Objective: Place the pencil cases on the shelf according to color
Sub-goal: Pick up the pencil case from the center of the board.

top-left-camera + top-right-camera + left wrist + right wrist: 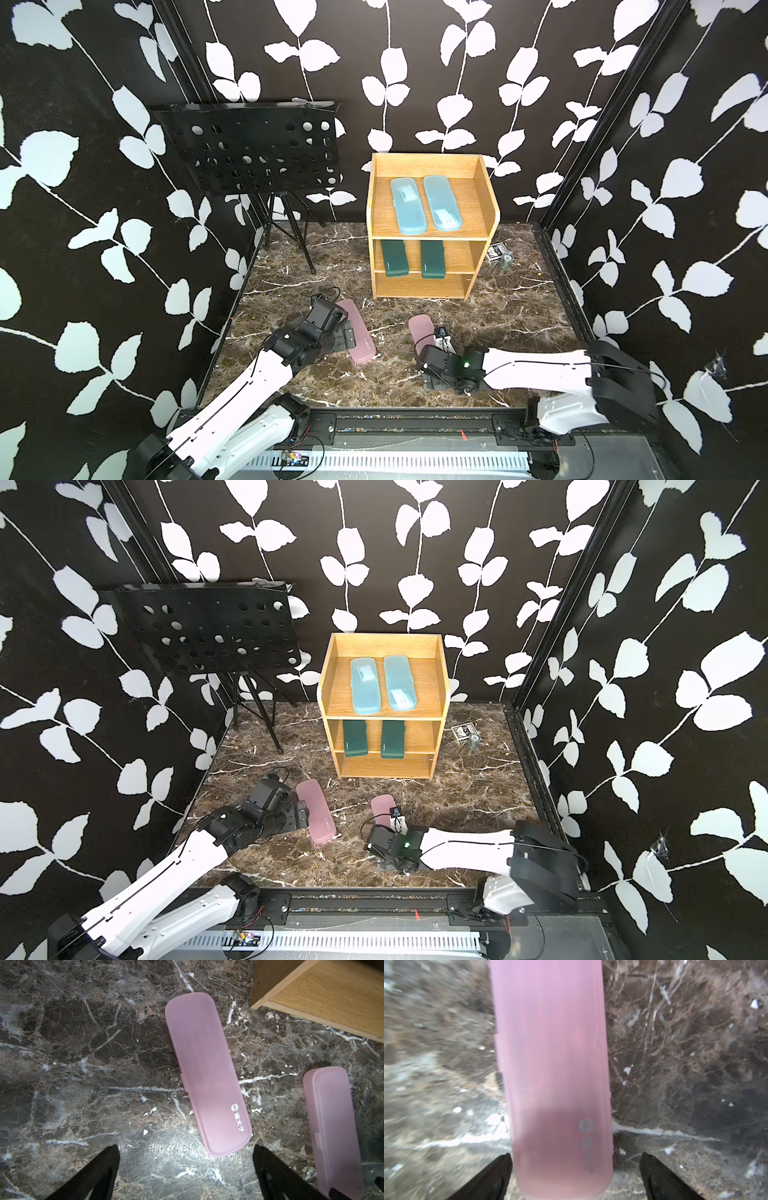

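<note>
The pink case's printed near end lies below my right gripper, between its open fingers. The right gripper lowers them past both long sides next and closes.
The light-oak shelf stands at the back. Two light blue pencil cases lie on its top tier, two dark green ones on the middle tier, and the bottom tier is bare. Two pink cases lie on the marble floor. My left gripper is open, low over the left pink case, beside its near end. My right gripper is open, its fingers straddling the near end of the right pink case.
A black perforated music stand on a tripod stands at the back left. A small dark box and a small round item lie right of the shelf. Patterned walls close in on three sides. A black rail runs along the front.
</note>
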Motion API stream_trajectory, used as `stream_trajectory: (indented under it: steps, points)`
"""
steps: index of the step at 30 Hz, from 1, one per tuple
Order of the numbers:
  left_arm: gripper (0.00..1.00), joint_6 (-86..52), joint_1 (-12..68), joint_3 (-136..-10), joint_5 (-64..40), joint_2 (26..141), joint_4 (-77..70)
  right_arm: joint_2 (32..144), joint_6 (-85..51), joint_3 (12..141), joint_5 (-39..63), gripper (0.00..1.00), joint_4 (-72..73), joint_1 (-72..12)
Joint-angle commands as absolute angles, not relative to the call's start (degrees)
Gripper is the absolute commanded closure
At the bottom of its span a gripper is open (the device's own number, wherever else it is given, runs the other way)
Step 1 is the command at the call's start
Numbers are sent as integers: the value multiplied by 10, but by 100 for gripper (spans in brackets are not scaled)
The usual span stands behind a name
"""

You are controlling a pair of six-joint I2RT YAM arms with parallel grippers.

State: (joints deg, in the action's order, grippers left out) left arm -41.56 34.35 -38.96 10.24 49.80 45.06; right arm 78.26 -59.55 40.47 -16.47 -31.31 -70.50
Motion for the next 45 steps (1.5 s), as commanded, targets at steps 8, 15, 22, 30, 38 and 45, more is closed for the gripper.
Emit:
stream_trajectory:
  steps: [8,15,22,30,38,45]
  points:
    - [1,-425,347,-377,117,481,467,755,-584,360,-166,1,-266,-725]
    - [1,-427,348,-368,117,482,466,843,-587,376,-180,1,-253,-735]
    - [1,-426,348,-370,118,480,478,872,-628,334,-205,3,-194,-746]
    - [1,-435,348,-361,122,466,476,832,-641,312,-247,25,-201,-759]
    - [1,-437,349,-362,122,469,478,705,-633,274,-292,50,-215,-762]
    - [1,-441,351,-355,126,456,482,604,-619,259,-333,48,-260,-761]
